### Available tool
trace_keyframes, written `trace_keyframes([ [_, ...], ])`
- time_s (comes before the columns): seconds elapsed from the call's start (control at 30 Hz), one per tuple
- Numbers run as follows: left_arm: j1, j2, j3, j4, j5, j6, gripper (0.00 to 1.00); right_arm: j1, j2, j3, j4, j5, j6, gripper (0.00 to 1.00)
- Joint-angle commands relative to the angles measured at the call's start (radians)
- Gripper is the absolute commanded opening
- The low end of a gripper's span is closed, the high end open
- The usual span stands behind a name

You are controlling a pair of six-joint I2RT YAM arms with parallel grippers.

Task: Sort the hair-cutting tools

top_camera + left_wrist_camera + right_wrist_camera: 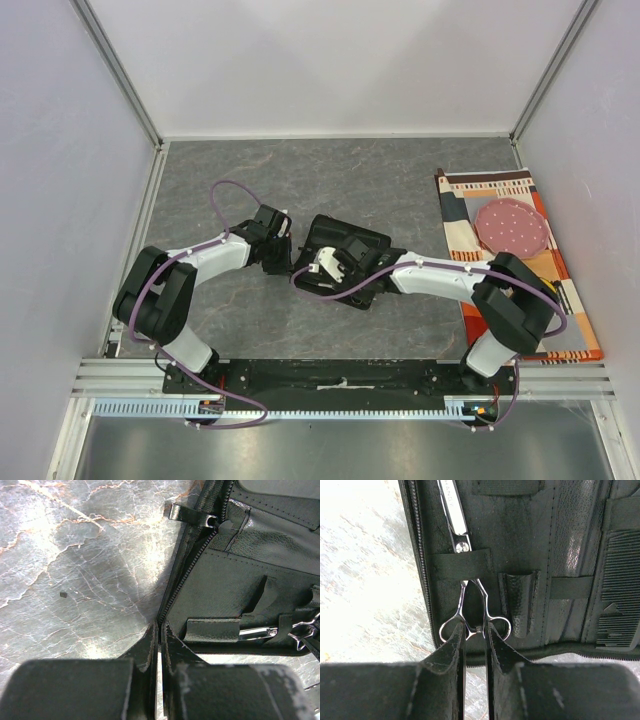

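The left gripper drags the pouch's zipper edge back and to the right in the top view next, then releases. Bare tabletop lies between pouch and base.
A black pouch (pixel 345 262) lies open on the grey table between my two arms. One pair of silver scissors (pixel 470 605) sits under an elastic strap in the pouch (pixel 520 540), blades pointing away. My right gripper (pixel 476 630) is shut on the scissors' handles, its fingertips (pixel 454 635) against the inner shanks between the two finger rings. A black comb (pixel 617 590) is tucked in a pocket at the right. My left gripper (pixel 160 630) is shut on the pouch's zipper edge (pixel 172 597). In the left wrist view the scissors (pixel 255 631) show at the right.
A striped patterned cloth (pixel 510 260) lies at the right of the table with a pink dotted disc (pixel 512 225) on it. White walls enclose the table on three sides. The pouch's zipper pull (pixel 192 514) lies on the marble surface.
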Motion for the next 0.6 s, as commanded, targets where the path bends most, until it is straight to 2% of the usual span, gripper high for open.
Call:
trace_keyframes([
  [0.0,-0.028,0.011,-0.024,-0.013,0.025,0.026,0.02,-0.003,0.091,0.025,0.026,-0.079,0.017,0.18],
  [0.33,-0.033,0.013,-0.024,-0.015,0.024,0.027,0.02,0.017,0.170,0.148,0.049,-0.133,0.036,0.17],
  [0.57,-0.035,0.008,-0.023,-0.018,0.024,0.027,0.02,0.063,0.227,0.231,0.032,-0.142,0.036,0.21],
])
